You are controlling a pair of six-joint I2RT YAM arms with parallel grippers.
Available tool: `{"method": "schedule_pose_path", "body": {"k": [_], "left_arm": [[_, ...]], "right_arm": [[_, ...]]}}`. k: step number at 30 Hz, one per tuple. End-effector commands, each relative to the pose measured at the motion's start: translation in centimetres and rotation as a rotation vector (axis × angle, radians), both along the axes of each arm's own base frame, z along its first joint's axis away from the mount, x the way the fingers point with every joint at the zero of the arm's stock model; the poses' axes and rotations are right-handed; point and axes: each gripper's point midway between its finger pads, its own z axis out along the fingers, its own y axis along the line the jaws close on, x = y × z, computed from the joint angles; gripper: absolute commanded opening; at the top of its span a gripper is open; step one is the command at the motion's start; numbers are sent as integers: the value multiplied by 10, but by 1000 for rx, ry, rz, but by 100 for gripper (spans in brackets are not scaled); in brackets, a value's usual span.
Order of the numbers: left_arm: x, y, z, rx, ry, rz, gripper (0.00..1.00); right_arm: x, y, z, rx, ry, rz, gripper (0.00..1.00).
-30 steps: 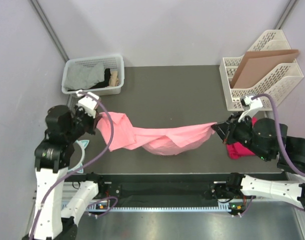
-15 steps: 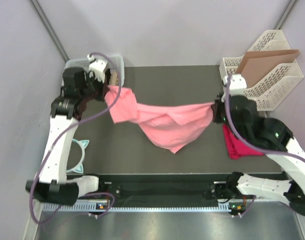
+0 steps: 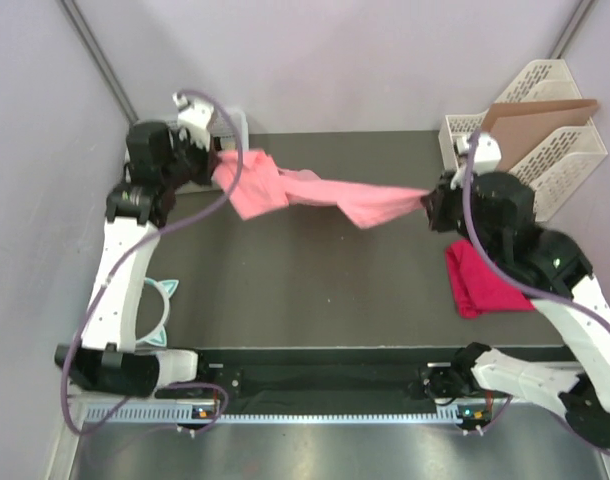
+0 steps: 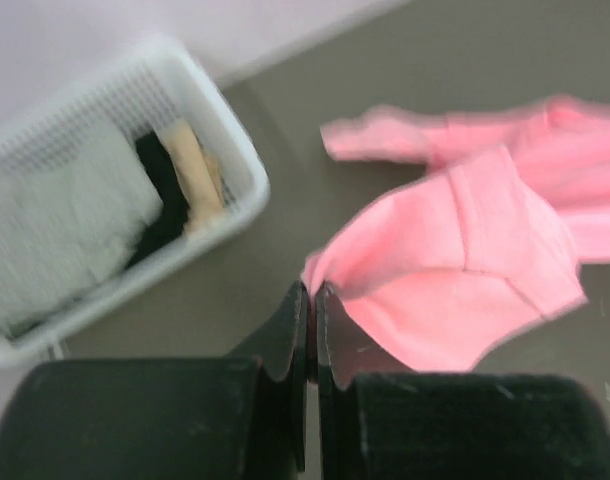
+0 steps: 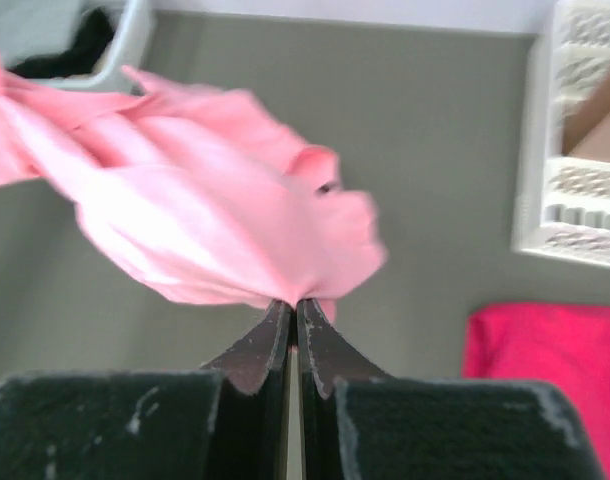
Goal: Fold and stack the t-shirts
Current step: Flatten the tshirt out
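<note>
My left gripper should next move back and down to the bare tabletop near the teal-edged object and let go, because the t-shirt still hangs in the air.
The light salmon-pink t-shirt [image 3: 320,195] hangs stretched in the air across the back of the table between my two grippers. My left gripper [image 3: 217,165] is shut on its left end, near the white basket; the wrist view shows pink cloth [image 4: 465,250] pinched at the tips of my left gripper [image 4: 312,292]. My right gripper [image 3: 430,205] is shut on the right end, and pink cloth [image 5: 205,200] bunches out from the tips of my right gripper [image 5: 294,305]. The magenta-red t-shirt [image 3: 482,280] lies folded on the table at the right, below my right arm.
A white basket [image 4: 235,165] with grey and dark cloth stands at the back left. A white file rack [image 3: 540,160] holding a brown cardboard sheet [image 3: 525,125] stands at the back right. A teal-edged object [image 3: 157,310] lies by the left arm.
Both arms have carried the pink t-shirt toward the back of the table. The shirt, which sagged in the middle, is now pulled nearly straight between the grippers.
</note>
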Motion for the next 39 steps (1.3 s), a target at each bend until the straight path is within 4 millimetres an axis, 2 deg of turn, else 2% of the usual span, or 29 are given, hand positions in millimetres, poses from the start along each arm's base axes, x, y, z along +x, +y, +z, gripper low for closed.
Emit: {"method": "schedule_pose_path", "body": {"k": [1, 2, 3, 5, 6, 7, 8, 10, 11, 12, 14, 15, 16, 18, 19, 21, 22, 23, 24, 25, 26, 27, 28, 29, 30, 31, 32, 36, 39], "left_arm": [[-60, 2, -72, 89, 77, -90, 0], [-71, 4, -92, 107, 107, -99, 0], [-88, 5, -139, 126, 201, -119, 0], [-114, 10, -165, 165, 227, -142, 0], [-129, 13, -188, 175, 263, -143, 0], [-137, 14, -199, 191, 281, -152, 0], [-142, 16, -205, 199, 290, -152, 0], [-149, 20, -215, 214, 297, -143, 0], [-148, 22, -215, 220, 295, -132, 0], [-147, 23, -214, 221, 292, -124, 0], [-144, 24, -213, 220, 295, -110, 0], [-142, 24, -211, 220, 299, -108, 0], [-141, 25, -209, 216, 302, -101, 0], [-139, 27, -208, 220, 311, -85, 1], [-138, 28, -208, 221, 315, -75, 4], [-138, 34, -213, 244, 323, -58, 11], [-137, 36, -215, 255, 320, -46, 11], [-136, 38, -217, 262, 324, -40, 12], [-136, 42, -221, 278, 328, -27, 12], [-135, 43, -223, 286, 325, -23, 16], [-135, 45, -224, 292, 329, -18, 17], [-134, 45, -225, 295, 337, -18, 18], [-134, 46, -224, 294, 336, -12, 17], [-134, 45, -225, 292, 343, -15, 17], [-133, 45, -224, 291, 344, -18, 15], [-133, 44, -224, 288, 345, -21, 14], [-132, 44, -224, 288, 346, -18, 13], [-131, 46, -230, 298, 360, -14, 11], [-130, 47, -237, 306, 376, -21, 11]], "right_arm": [[-58, 43, -90, 97, 250, 229, 0], [-71, 54, -108, 148, 311, 255, 0], [-92, 62, -158, 130, 437, 296, 0], [-135, 87, -191, 184, 564, 393, 0], [-157, 90, -227, 160, 660, 415, 0], [-189, 103, -240, 146, 720, 510, 9], [-207, 121, -241, 220, 777, 543, 38], [-238, 132, -258, 161, 848, 608, 53], [-238, 129, -261, 101, 849, 606, 67], [-223, 139, -235, 102, 773, 589, 73], [-183, 131, -227, -56, 664, 521, 82], [-157, 139, -196, -33, 579, 501, 82], [-117, 132, -194, -38, 560, 408, 82], [-68, 136, -168, -21, 445, 405, 82], [-21, 129, -166, 6, 399, 320, 81], [23, 131, -155, 8, 334, 330, 76], [49, 135, -175, -29, 361, 305, 76], [80, 130, -174, -41, 321, 282, 76], [101, 142, -159, -29, 286, 303, 76], [122, 150, -195, -79, 361, 303, 76], [132, 160, -202, -107, 370, 351, 77], [148, 180, -181, -91, 329, 400, 77], [158, 189, -216, -150, 394, 433, 77], [173, 202, -199, -137, 346, 456, 76], [181, 207, -202, -146, 340, 472, 76], [192, 211, -217, -172, 345, 480, 76], [204, 214, -208, -158, 313, 475, 76], [235, 207, -214, -86, 297, 451, 74], [254, 200, -232, -91, 313, 421, 72]]}}
